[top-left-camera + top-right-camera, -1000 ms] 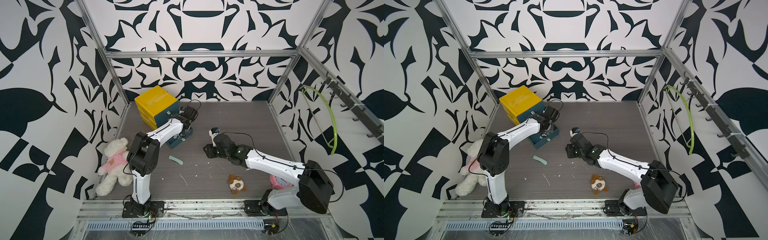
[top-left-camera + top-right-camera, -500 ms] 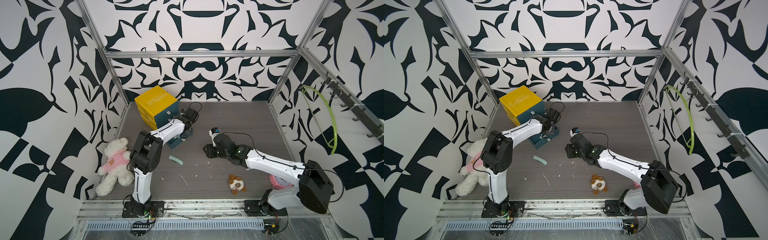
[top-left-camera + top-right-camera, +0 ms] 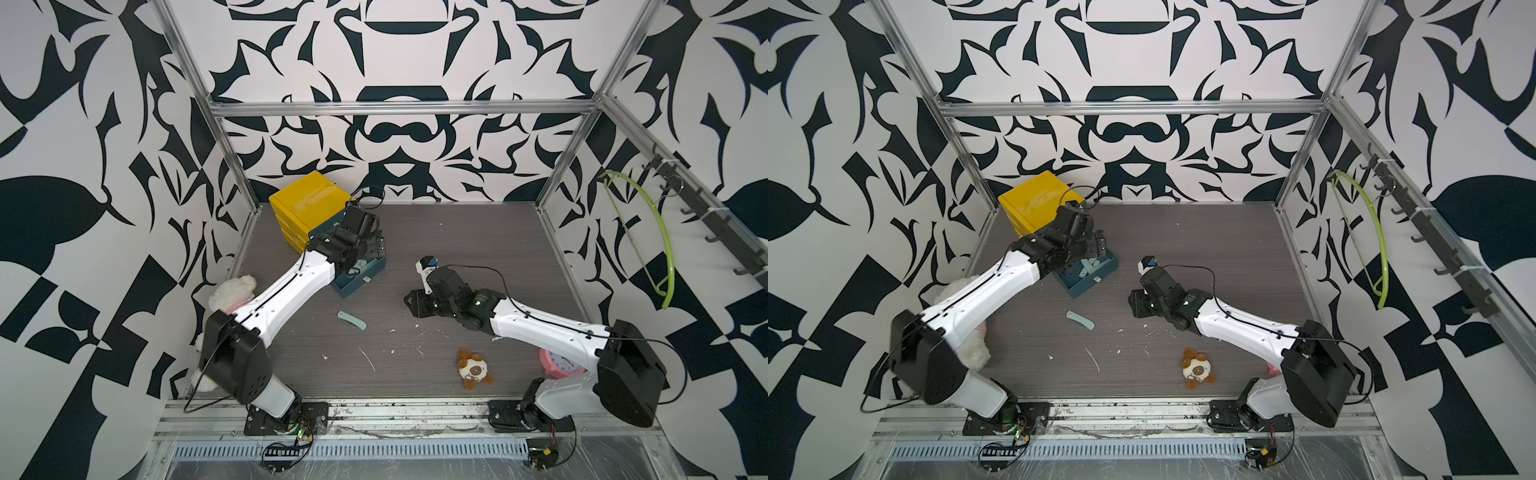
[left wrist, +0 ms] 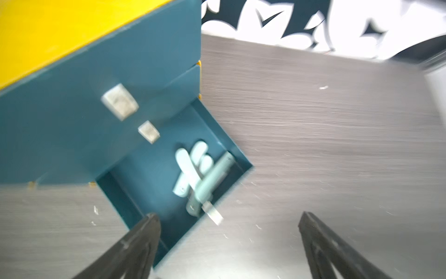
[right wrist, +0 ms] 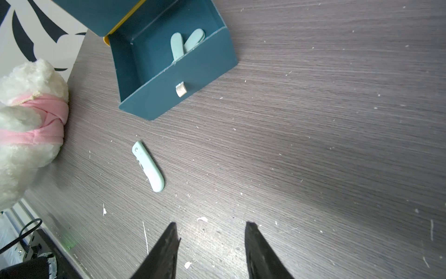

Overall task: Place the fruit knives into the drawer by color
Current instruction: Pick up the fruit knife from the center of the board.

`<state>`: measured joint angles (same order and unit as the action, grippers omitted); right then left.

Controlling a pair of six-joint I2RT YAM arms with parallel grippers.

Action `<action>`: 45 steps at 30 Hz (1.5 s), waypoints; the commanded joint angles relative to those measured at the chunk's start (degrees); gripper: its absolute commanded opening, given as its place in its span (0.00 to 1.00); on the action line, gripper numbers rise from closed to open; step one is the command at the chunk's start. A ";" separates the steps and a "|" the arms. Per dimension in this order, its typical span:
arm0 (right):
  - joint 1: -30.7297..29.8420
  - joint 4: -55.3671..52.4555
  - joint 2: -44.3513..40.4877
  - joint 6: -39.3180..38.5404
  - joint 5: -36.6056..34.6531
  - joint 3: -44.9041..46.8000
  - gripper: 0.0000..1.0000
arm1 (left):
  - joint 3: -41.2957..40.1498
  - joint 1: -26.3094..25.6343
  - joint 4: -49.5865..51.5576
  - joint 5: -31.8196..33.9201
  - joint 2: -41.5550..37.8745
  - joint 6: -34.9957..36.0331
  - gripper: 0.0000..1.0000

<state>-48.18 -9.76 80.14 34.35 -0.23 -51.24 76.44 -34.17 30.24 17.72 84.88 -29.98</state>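
My open right gripper next crosses the table down onto the knife's rounded end (image 3: 360, 324) (image 5: 156, 181), as the loose mint-teal knife still lies flat outside the drawer.
The cabinet (image 3: 309, 199) has a yellow top and teal fronts. Its bottom drawer (image 3: 362, 283) (image 3: 1093, 283) is pulled out, with several mint-teal fruit knives (image 4: 193, 166) (image 5: 177, 47) lying crossed inside. My left gripper (image 4: 228, 214) (image 3: 374, 246) hangs open and empty over the drawer's front corner. One more mint-teal knife (image 3: 351, 320) (image 3: 1079, 320) (image 5: 148, 166) lies flat on the table in front of the drawer. My right gripper (image 5: 212, 223) (image 3: 413, 300) stands open and empty low over mid-table, to the right of that loose knife.
A white plush bear in pink (image 3: 232, 291) (image 5: 29, 120) leans at the left wall behind my left arm. A small brown plush toy (image 3: 473, 368) and a pink alarm clock (image 3: 559, 361) lie near my right arm's base. White flecks dot the table.
My left gripper has gone from shut to wide open above the drawer. The right gripper's jaws have widened a little; that arm has hardly moved.
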 commanded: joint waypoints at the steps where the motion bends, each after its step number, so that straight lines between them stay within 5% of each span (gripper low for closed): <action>1: -2.05 -0.90 2.09 -2.70 0.67 -4.66 0.47 | -6.67 -1.02 -1.49 -5.27 -5.94 -3.72 0.99; 12: -7.83 -5.92 21.19 -8.44 3.17 -20.13 0.48 | -31.78 -1.10 4.51 1.60 -32.73 -13.80 0.99; 20: -10.28 -10.44 34.87 -11.79 2.79 -32.93 0.48 | -39.49 -1.15 8.35 4.96 -44.25 -19.33 0.99; 45: -16.33 -22.77 47.65 -18.47 -7.86 -44.17 0.32 | -39.18 -1.09 9.64 8.21 -44.03 -18.98 0.99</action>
<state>-63.86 -29.04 126.72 16.71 -5.50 -95.09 36.99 -35.31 39.27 25.30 40.95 -48.93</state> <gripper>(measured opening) 0.322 0.991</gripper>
